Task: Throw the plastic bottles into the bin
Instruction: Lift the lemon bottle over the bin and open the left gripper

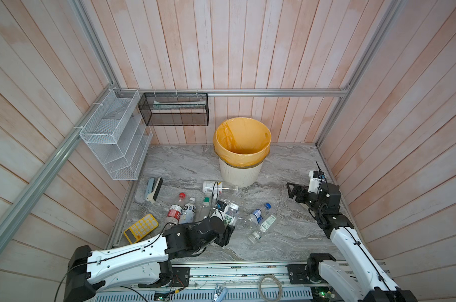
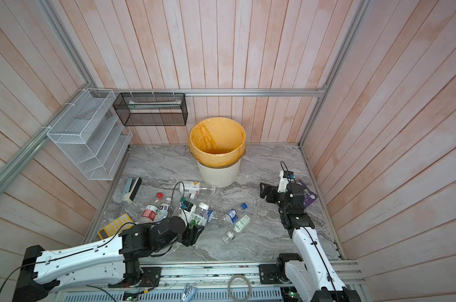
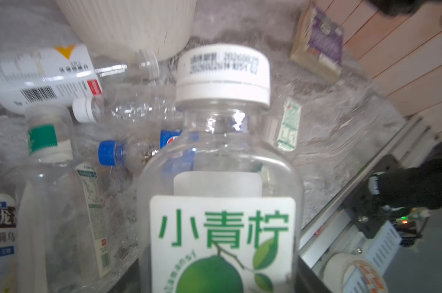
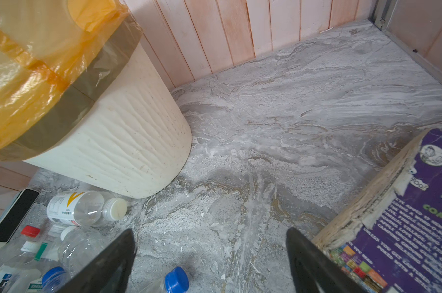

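Observation:
Next, my left gripper raises the clear bottle, carries it outward over the bin's rim and releases it, as the bin's open yellow opening (image 1: 244,137) stands outward of and above the gripper.
My left gripper (image 1: 228,225) is shut on a clear plastic bottle (image 3: 220,157) with a white cap and a green lime label, seen in both top views at the front of the pile (image 2: 199,217). Several other plastic bottles lie on the marble table around it: a red-capped one (image 1: 176,210), a blue-capped one (image 1: 258,213) and a large white-labelled one (image 1: 212,187). The cream ribbed bin (image 1: 238,170) with its yellow bag stands behind them. My right gripper (image 4: 211,256) hovers open and empty to the right of the bin (image 2: 219,172).
A yellow calculator (image 1: 141,228) and a grey stapler (image 1: 153,192) lie left of the bottles. A purple book (image 2: 308,196) sits under the right arm. A white wire rack (image 1: 114,138) and a black mesh basket (image 1: 174,109) hang on the back left walls.

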Tool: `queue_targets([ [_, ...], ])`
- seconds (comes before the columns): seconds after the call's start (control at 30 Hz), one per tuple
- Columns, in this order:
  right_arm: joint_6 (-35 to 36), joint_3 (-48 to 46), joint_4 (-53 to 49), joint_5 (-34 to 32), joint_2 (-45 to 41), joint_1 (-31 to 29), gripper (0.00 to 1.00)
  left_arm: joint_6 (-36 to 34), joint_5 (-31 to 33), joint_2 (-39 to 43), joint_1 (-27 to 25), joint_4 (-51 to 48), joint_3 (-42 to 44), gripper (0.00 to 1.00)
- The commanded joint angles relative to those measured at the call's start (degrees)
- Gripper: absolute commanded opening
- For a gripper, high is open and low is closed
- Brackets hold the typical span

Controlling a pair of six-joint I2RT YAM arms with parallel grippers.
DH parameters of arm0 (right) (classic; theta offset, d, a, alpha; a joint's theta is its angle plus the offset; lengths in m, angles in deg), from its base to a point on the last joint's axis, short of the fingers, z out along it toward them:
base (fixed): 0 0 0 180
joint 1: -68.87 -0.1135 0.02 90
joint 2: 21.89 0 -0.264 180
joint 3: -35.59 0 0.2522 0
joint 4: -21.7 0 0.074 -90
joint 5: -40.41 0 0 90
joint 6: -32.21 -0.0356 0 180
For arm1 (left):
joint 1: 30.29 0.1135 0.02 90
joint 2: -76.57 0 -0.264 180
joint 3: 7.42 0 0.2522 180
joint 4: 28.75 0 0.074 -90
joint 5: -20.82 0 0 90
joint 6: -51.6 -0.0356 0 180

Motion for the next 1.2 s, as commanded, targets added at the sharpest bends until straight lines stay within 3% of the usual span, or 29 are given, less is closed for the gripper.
queue_targets([
  [0.0, 0.4, -0.7, 1.5, -1.1, -1.2, -0.3, 0.93, -9.4, 11.2, 5.2, -0.5, 10.5, -1.4, 0.42],
  [0.17, 0.4, -0.9, 1.6, 0.9, -1.7, -0.3, 0.93, -24.6, 13.0, 2.1, 2.5, 26.8, -4.8, 0.42],
  [0.33, 0.2, -0.4, 1.2, 3.9, -2.1, -0.3, 0.92, -29.3, -6.5, -10.0, 19.5, 33.1, -18.2, 0.42],
  [0.43, 0.2, 0.5, 0.3, 5.5, -2.2, -0.4, 0.91, -27.3, -17.5, -22.8, 28.4, 29.4, -34.0, 0.43],
  [0.63, 1.3, 1.1, -4.4, 5.1, -4.3, -0.4, 0.91, -23.5, -25.1, -49.2, 32.1, 6.4, -70.9, 0.75],
  [0.7, 1.6, 1.4, -6.5, 4.0, -5.3, -0.4, 0.92, -23.2, -24.0, -52.6, 32.2, 2.5, -76.4, 0.96],
  [0.73, 1.6, 1.6, -7.3, 3.7, -5.9, -0.4, 0.92, -23.1, -23.5, -52.8, 32.2, 3.0, -76.4, 1.0],
  [1.17, -6.3, 3.0, -16.1, 1.2, -8.6, -0.8, 0.92, -27.5, -13.8, -35.3, 29.1, 17.0, -53.0, 1.0],
])
